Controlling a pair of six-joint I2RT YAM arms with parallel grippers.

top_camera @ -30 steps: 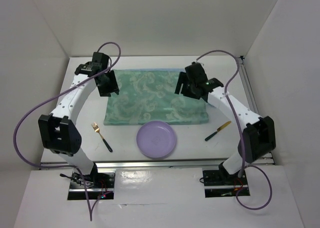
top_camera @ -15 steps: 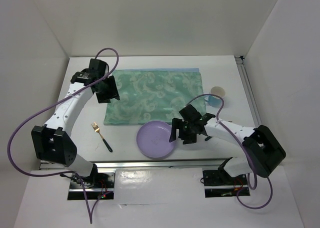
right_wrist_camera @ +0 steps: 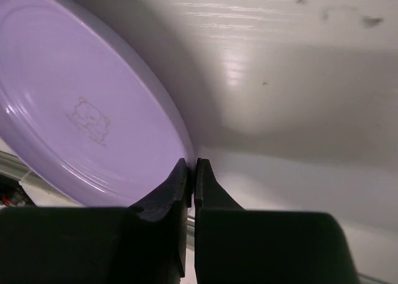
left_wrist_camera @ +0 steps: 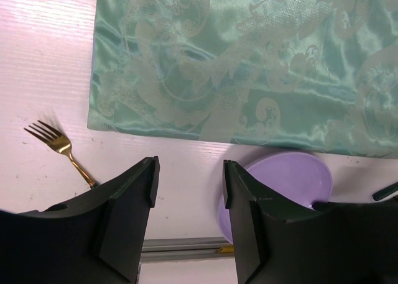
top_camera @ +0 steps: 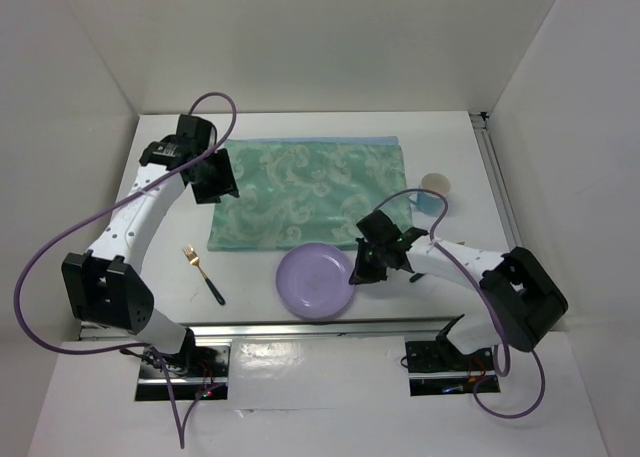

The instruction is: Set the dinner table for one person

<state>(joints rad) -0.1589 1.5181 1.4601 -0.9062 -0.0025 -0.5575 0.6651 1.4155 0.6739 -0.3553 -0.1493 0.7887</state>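
Observation:
The placemat's middle still lies empty [top_camera: 312, 194]. My right gripper will lift the plate by its rim next, then carry it outward and lower it there.
A purple plate [top_camera: 313, 281] lies on the white dinner table [top_camera: 455, 147], just in front of the green patterned placemat [top_camera: 310, 192]. My right gripper [top_camera: 360, 271] is low at the plate's right edge. In the right wrist view the right gripper [right_wrist_camera: 191, 168] is shut on the rim of the plate [right_wrist_camera: 81, 110]. My left gripper [top_camera: 215, 182] hovers open over the placemat's left edge, nothing between its fingers [left_wrist_camera: 140, 191]. The left wrist view looks down on the placemat [left_wrist_camera: 249, 60], the plate [left_wrist_camera: 286, 178] and a gold fork [left_wrist_camera: 59, 146].
The fork [top_camera: 203, 274] with a dark handle lies left of the plate. A small cup [top_camera: 435, 190] stands right of the placemat. White walls close in the table on three sides, and a metal rail [top_camera: 320, 329] runs along its near edge.
My right arm swung from above the placemat's right side down to the plate's right rim and its jaws shut there. The cup came into view. The left arm barely shifted.

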